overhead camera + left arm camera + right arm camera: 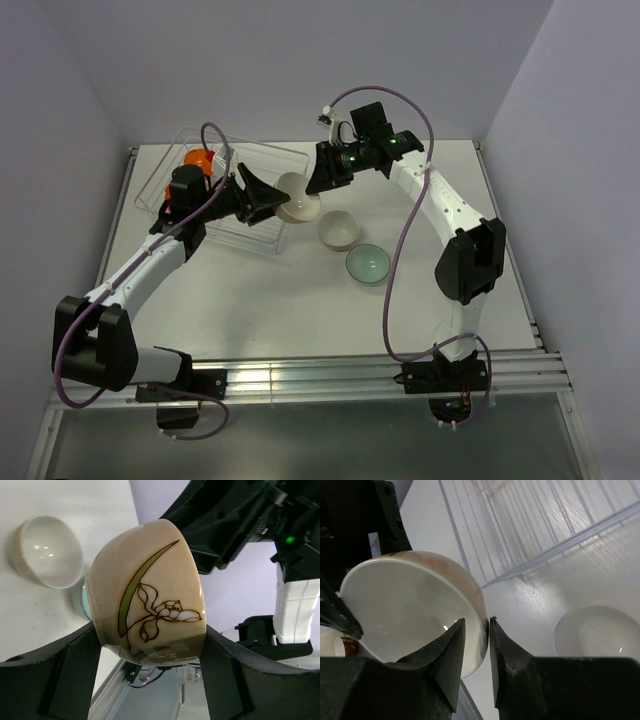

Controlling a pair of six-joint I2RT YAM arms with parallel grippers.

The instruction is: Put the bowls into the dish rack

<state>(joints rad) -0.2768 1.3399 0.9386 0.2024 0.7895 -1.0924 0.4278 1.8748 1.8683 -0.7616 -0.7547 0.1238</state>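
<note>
I should tip my left gripper downward, carry the bowl outward and bring it down onto the rack's empty far wires, as these lie below and outward of the gripper.
A beige bowl (298,197) with a painted flower hangs in the air just right of the dish rack (232,225). My left gripper (268,195) is shut across its body, with a finger on each side in the left wrist view (150,647). My right gripper (318,180) pinches the same bowl's rim (410,605), one finger inside and one outside (476,625). An orange bowl (197,160) stands in the rack's far left end. A cream bowl (338,230) and a teal bowl (368,264) sit on the table.
The rack's white wires (535,520) lie just beyond the held bowl. The cream bowl also shows in the right wrist view (597,632) and in the left wrist view (47,550). The table's metal front rail (330,375) is near the arm bases.
</note>
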